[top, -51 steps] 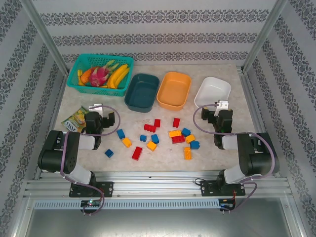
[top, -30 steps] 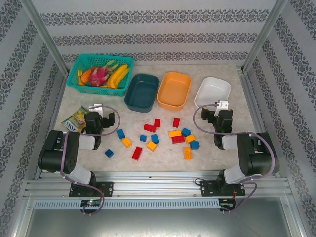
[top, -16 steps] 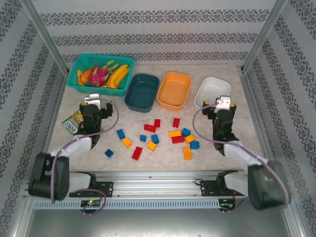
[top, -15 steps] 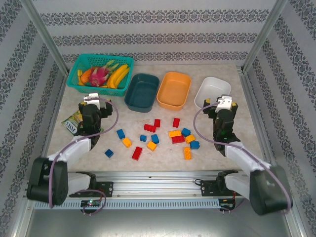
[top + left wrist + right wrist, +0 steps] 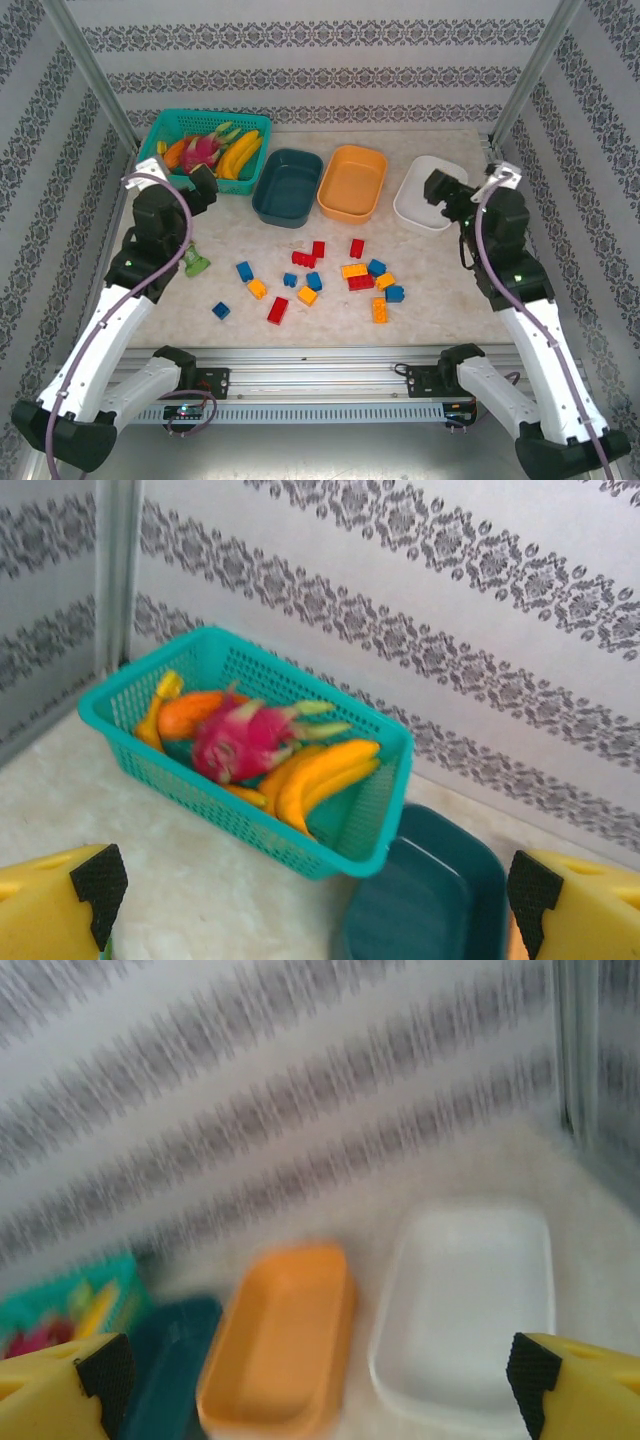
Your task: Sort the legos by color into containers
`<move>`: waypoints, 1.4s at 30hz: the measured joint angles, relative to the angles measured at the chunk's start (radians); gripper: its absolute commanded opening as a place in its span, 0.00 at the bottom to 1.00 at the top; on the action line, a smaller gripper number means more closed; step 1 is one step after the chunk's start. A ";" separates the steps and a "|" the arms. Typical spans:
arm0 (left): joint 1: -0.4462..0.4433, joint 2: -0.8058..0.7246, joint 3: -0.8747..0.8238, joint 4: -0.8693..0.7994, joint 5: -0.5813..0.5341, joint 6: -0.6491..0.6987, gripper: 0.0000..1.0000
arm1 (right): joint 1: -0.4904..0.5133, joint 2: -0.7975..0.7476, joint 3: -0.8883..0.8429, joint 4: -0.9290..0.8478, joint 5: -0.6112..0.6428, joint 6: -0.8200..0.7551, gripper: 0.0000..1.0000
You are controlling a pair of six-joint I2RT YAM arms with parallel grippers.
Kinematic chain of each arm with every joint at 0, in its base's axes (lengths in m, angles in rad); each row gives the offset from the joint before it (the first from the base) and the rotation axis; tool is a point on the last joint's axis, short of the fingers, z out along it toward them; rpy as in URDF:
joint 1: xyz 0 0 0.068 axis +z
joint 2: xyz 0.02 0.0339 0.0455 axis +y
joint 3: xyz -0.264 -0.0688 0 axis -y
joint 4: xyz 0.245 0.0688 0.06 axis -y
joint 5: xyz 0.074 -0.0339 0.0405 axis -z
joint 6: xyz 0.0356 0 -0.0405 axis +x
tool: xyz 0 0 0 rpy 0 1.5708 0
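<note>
I will next move my open right gripper back and down, tilting its fingers down onto the blue lego (image 5: 395, 294) beside the nearest yellow one, as that blue lego borders bare tabletop.
Red, blue and orange-yellow legos lie scattered mid-table, among them a red one (image 5: 278, 310), a blue one (image 5: 221, 311) and a yellow one (image 5: 379, 310). Behind them stand the dark teal tub (image 5: 288, 187), the orange tub (image 5: 352, 181) and the white tub (image 5: 412, 207), all with nothing inside. My left gripper (image 5: 195, 188) hangs raised and open near the teal tub (image 5: 430, 900). Over the white tub's right side, my right gripper (image 5: 440, 190) is raised and open; its blurred wrist view looks down on the orange tub (image 5: 280, 1340) and the white tub (image 5: 470, 1310).
A teal lattice basket of toy fruit (image 5: 205, 145) stands at the back left, its corner (image 5: 385, 810) close to the teal tub. A green packet (image 5: 195, 264) lies under the left arm. Metal posts and patterned walls close in the table.
Both arms have lifted out of their low folded poses and reached back: the left gripper toward the basket and teal tub, the right toward the white tub. The legos have not moved.
</note>
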 measured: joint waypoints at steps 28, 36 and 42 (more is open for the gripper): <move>-0.314 -0.153 -0.206 -0.349 0.593 -0.136 1.00 | 0.203 0.414 -0.279 -0.386 -0.252 0.079 0.72; -0.332 -0.158 -0.206 -0.349 0.590 -0.152 0.99 | 0.194 0.538 -0.252 -0.360 -0.264 0.018 0.68; -0.344 -0.158 -0.206 -0.349 0.590 -0.159 1.00 | 0.181 0.589 -0.236 -0.341 -0.265 -0.007 0.61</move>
